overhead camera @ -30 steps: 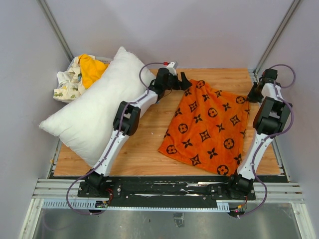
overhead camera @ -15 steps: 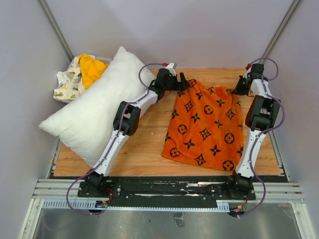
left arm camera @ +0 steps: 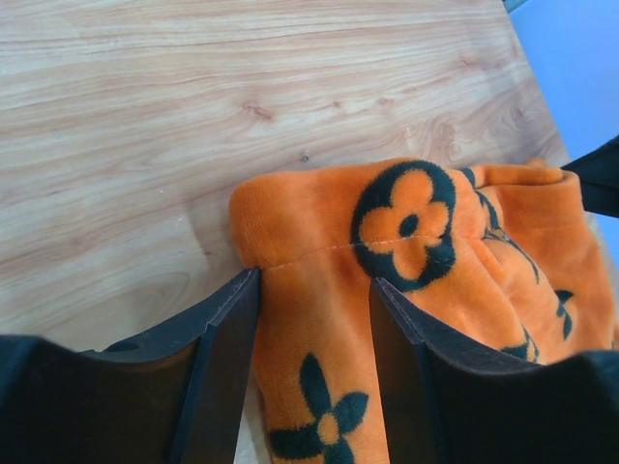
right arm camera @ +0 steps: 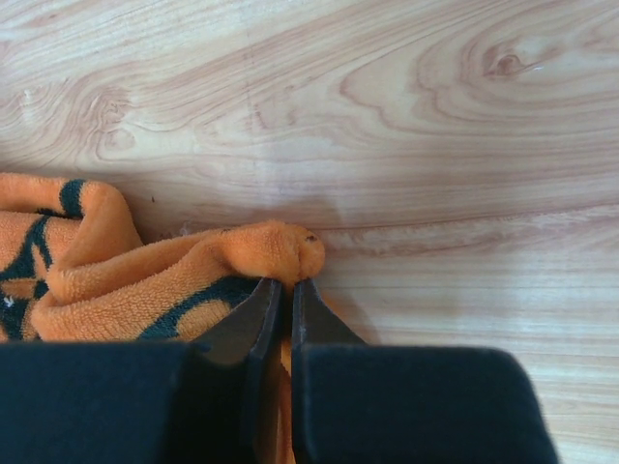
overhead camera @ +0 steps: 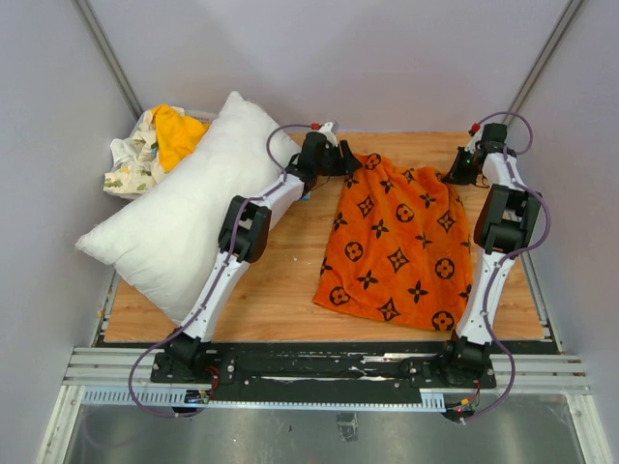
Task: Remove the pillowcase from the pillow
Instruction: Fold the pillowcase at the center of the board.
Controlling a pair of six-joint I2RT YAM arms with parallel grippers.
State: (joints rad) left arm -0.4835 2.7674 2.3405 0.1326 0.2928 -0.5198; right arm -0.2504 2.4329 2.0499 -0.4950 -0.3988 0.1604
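Observation:
The pillowcase lies unfolded off the pillow [overhead camera: 184, 222], so my right gripper should next move up, back and then down over the pillowcase's near end [overhead camera: 445, 295] to let go of its pinched corner.
The orange pillowcase [overhead camera: 401, 242] with black motifs lies flat on the wooden table, apart from the plain white pillow [overhead camera: 184, 222], which rests at the left under my left arm. My left gripper [overhead camera: 363, 159] is at the pillowcase's far left corner. In the left wrist view its jaws [left arm camera: 315, 282] stand partly open with a fold of the pillowcase [left arm camera: 406, 222] between the fingers. My right gripper [overhead camera: 453, 177] is at the far right corner. The right wrist view shows it [right arm camera: 287, 282] shut on a pinched bump of the pillowcase [right arm camera: 116, 280].
A heap of cloths sits at the back left behind the pillow: a yellow-orange cloth [overhead camera: 179, 130] on a white printed cloth [overhead camera: 131, 159]. Bare wooden tabletop [overhead camera: 280, 280] lies between pillow and pillowcase. Grey walls and frame posts close in on both sides.
My right gripper has pulled its corner of the pillowcase left and toward the back, narrowing and bunching the fabric. My left gripper's jaws have narrowed around the other far corner.

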